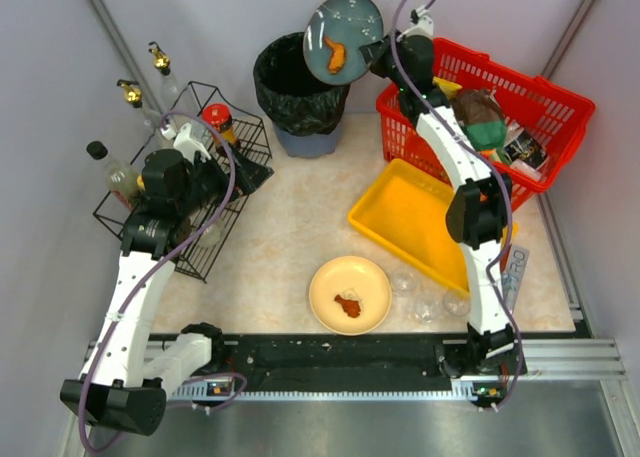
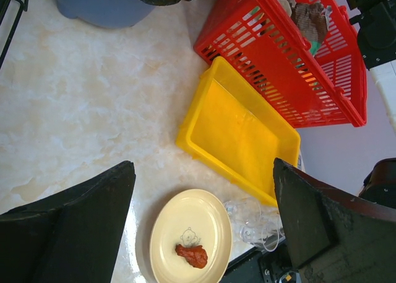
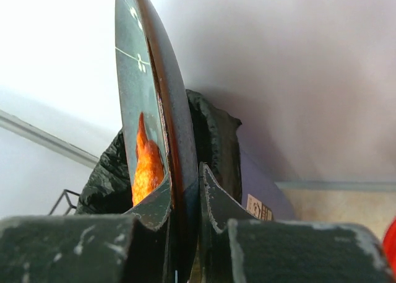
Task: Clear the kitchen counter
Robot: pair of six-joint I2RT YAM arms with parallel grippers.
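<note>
I will next move the dark teal plate back and down with my right gripper onto the open bottom of the empty yellow tray (image 1: 408,215) and let go, because the tray is below and back.
The beige marbled kitchen counter (image 1: 290,237) holds a cream plate (image 1: 349,294) with a red piece of food (image 1: 349,305). My right gripper (image 1: 378,53) is shut on the rim of a dark teal plate (image 1: 344,37), tilted on edge above the black-lined bin (image 1: 297,92). An orange piece of food (image 1: 337,54) clings to it; the right wrist view shows the plate (image 3: 158,97) and food (image 3: 147,162) close up. My left gripper (image 1: 240,177) is open and empty beside the black wire rack (image 1: 195,177). Its view shows the cream plate (image 2: 190,236) below.
A yellow tray (image 1: 420,217) lies right of centre. A red basket (image 1: 500,117) of items stands behind it. Clear plastic cups (image 1: 425,297) lie near the front right. Bottles (image 1: 130,97) stand at the rack on the left.
</note>
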